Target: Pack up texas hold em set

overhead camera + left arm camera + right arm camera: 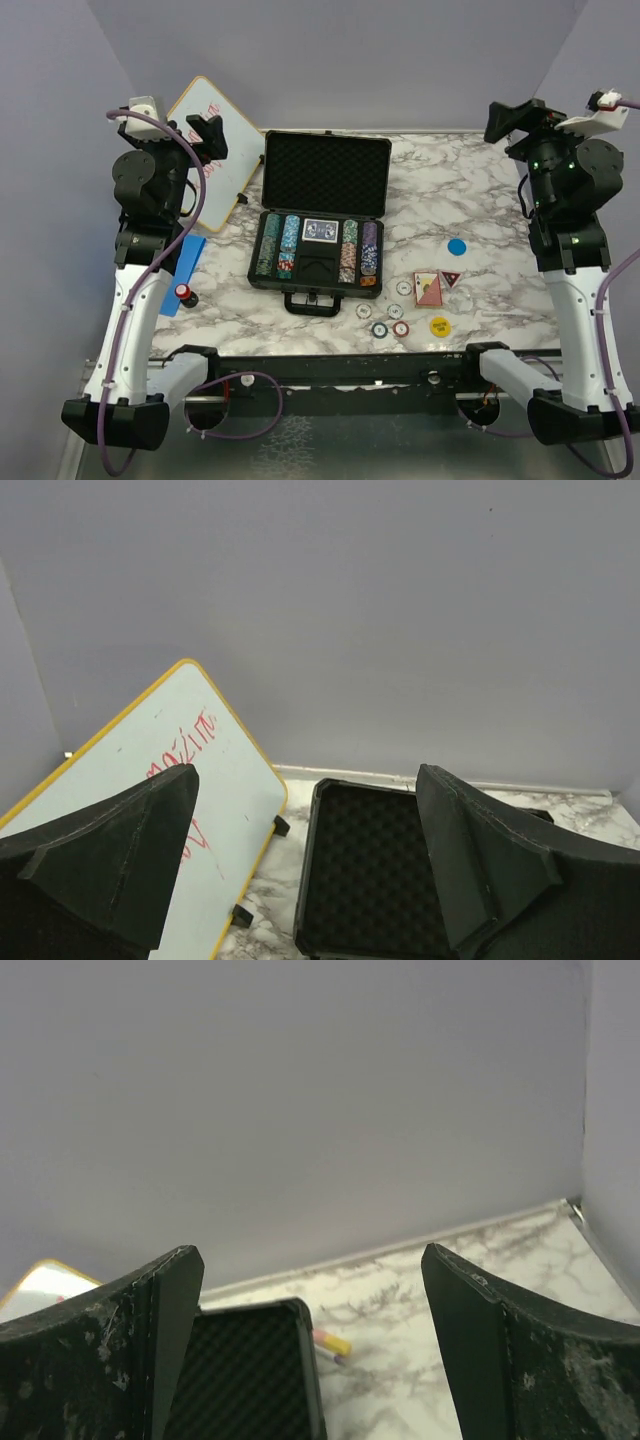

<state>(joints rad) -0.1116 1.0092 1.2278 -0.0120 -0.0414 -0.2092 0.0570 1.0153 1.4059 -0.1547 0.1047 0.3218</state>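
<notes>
My right gripper will move down and back to reach the red-backed deck (428,288) outside the briefcase (318,290). My fingers will tilt downward to grip the deck by its left and right sides.
The black briefcase (318,290) lies open mid-table, its foam-lined lid (325,172) tipped back. Rows of poker chips (283,245) and a card deck (320,230) fill its base. To its right, loose on the marble, are a blue disc (457,246), a red-backed deck (428,288), a yellow disc (439,326) and several chips (390,328). My left gripper (205,135) (307,780) hangs open high at the back left, with the whiteboard below it and the lid off to its right. My right gripper (515,118) (310,1255) is open high at the back right, holding nothing.
A white dry-erase board (215,140) (190,750) leans at the back left beside the lid. A flat blue pad (185,262) and a red-capped black item (184,294) lie by the left arm. A yellow-and-pink marker (332,1343) rests behind the lid (245,1370).
</notes>
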